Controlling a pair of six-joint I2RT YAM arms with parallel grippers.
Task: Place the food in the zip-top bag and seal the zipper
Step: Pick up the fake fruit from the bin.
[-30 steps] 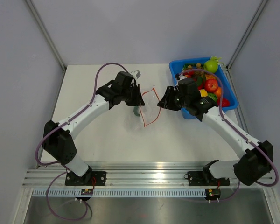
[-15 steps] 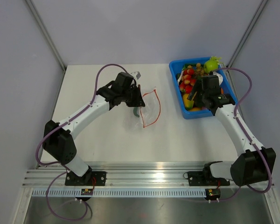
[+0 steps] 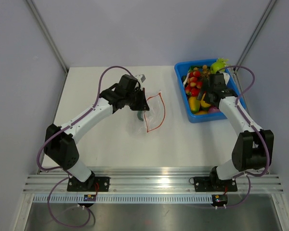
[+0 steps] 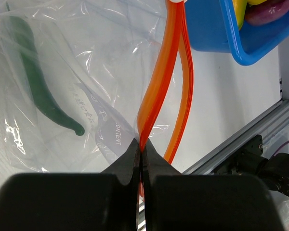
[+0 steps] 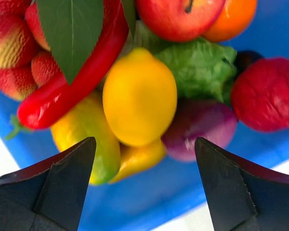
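Note:
I will lower my right gripper onto the yellow lemon (image 3: 205,102) (image 5: 139,97) next, with one open finger going down each side. The lemon is uncovered and still beyond my fingers.
The zip-top bag (image 3: 153,111) lies clear and crinkly on the table, its mouth gaping towards the bin. My left gripper (image 4: 142,147) is shut on the near lip of the red-orange zipper (image 4: 156,91); the far lip bows away. A green chili (image 4: 36,82) lies inside the bag. My right gripper (image 5: 144,139) hangs open over the food in the blue bin (image 3: 183,72), its fingers either side of a yellow lemon (image 5: 139,96) without touching it. Around the lemon lie a red chili (image 5: 72,86), a lettuce (image 5: 197,67), a purple onion (image 5: 202,132) and an apple (image 5: 178,17).
The bin (image 4: 212,33) stands at the back right, just beyond the bag's mouth. An orange (image 5: 236,17), lychees (image 5: 9,43) and a yellow-green fruit (image 5: 84,139) crowd it too. The aluminium rail (image 3: 154,183) runs along the near edge.
My right arm has swung from the bag's mouth back over the bin, and its jaws have spread wide. The left gripper still pinches the zipper in the same place.

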